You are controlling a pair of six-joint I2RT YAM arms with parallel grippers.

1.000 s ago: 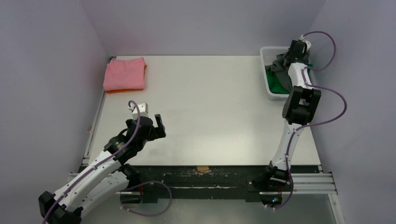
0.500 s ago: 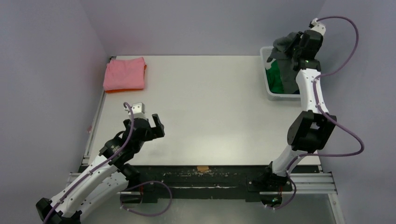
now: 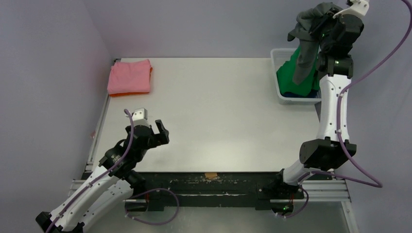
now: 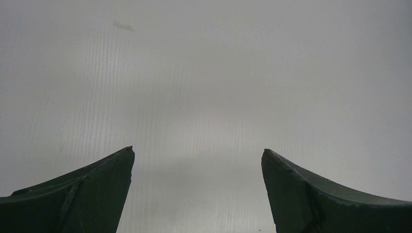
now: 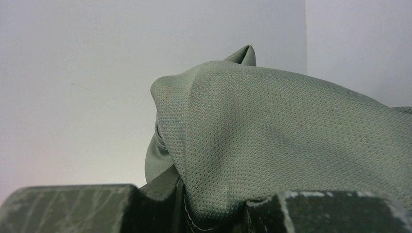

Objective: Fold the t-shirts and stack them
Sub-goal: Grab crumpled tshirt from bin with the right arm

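The dark grey t-shirt [image 3: 307, 46] hangs high above the basket, so my right gripper needs to move down next toward the bright green t-shirt [image 3: 291, 77] inside the basket and let go of the cloth there.
My right gripper [image 3: 326, 15] is raised high over the back right corner and is shut on the dark grey t-shirt [image 3: 307, 46], which hangs down from it over the basket. In the right wrist view the dark grey t-shirt [image 5: 272, 141] is pinched between the jaws and fills the centre and right of the view, with bare wall beyond. A bright green t-shirt [image 3: 291, 77] lies in the white basket [image 3: 278, 58]. A folded pink t-shirt [image 3: 129, 75] lies on a folded orange one [image 3: 127, 93] at the back left. My left gripper [image 3: 151, 127] is open and empty above bare table [image 4: 204, 97].
The white table [image 3: 218, 111] stretches between the stack and the basket. Purple walls close in the back and left. The table's metal front rail [image 3: 214, 187] runs between the arm bases. A small tan tag [image 3: 211, 175] sits on the front edge.
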